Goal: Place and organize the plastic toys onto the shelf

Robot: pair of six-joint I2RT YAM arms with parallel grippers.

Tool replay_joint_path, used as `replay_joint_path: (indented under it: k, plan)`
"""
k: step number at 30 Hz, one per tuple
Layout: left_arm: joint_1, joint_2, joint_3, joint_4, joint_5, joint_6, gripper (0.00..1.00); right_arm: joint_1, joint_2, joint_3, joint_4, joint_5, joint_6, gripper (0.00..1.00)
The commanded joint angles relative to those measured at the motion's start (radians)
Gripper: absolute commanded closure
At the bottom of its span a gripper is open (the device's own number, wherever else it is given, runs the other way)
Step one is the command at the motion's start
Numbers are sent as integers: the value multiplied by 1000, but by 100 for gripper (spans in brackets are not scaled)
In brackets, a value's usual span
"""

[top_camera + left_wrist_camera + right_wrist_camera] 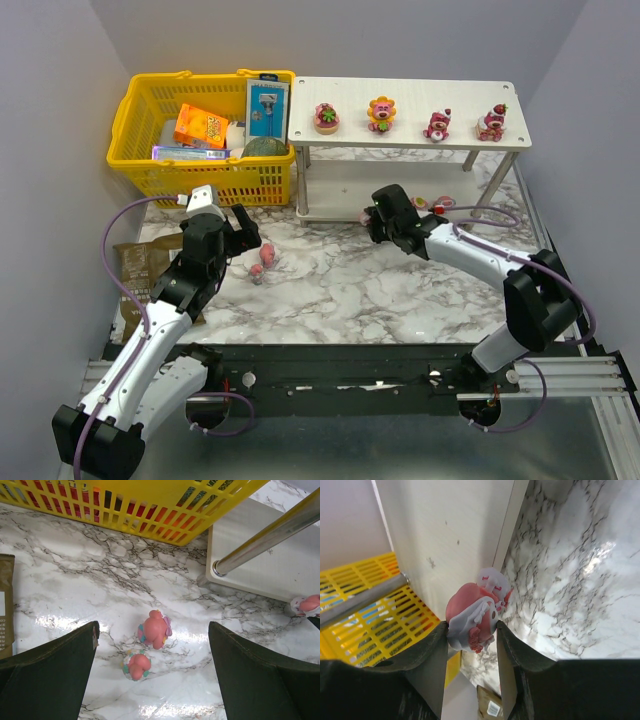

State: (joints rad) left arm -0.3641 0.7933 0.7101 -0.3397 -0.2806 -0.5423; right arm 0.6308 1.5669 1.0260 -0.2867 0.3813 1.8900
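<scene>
My right gripper is to move outward next, toward the toys on the lower level, and let go onto the board, because the level lies outward and the toy sticks out over its edge.
The white two-tier shelf stands at the back, with several plastic toys in a row on its top tier, among them a yellow-petalled one. Two pink toys lie on the marble below my left gripper. That gripper is open, and its wrist view shows the pair between its wide-apart fingers. My right gripper is shut on a pink and white toy. It hangs at the front of the lower tier, left of centre.
A yellow mesh basket holding boxes stands left of the shelf, close behind my left gripper. A brown packet lies at the table's left edge. More small pink toys sit near the lower tier's front, right of my right gripper.
</scene>
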Motion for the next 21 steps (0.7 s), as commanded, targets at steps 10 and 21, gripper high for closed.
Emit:
replay_joint_path:
  k: [10,21]
  plan:
    - [-6,12,12,1,-15,5,1,-66,-5,57,-114,110,100,99]
    - [-6,17,14,-1,-16,7,1,-89,44,95,-132,84,169,99]
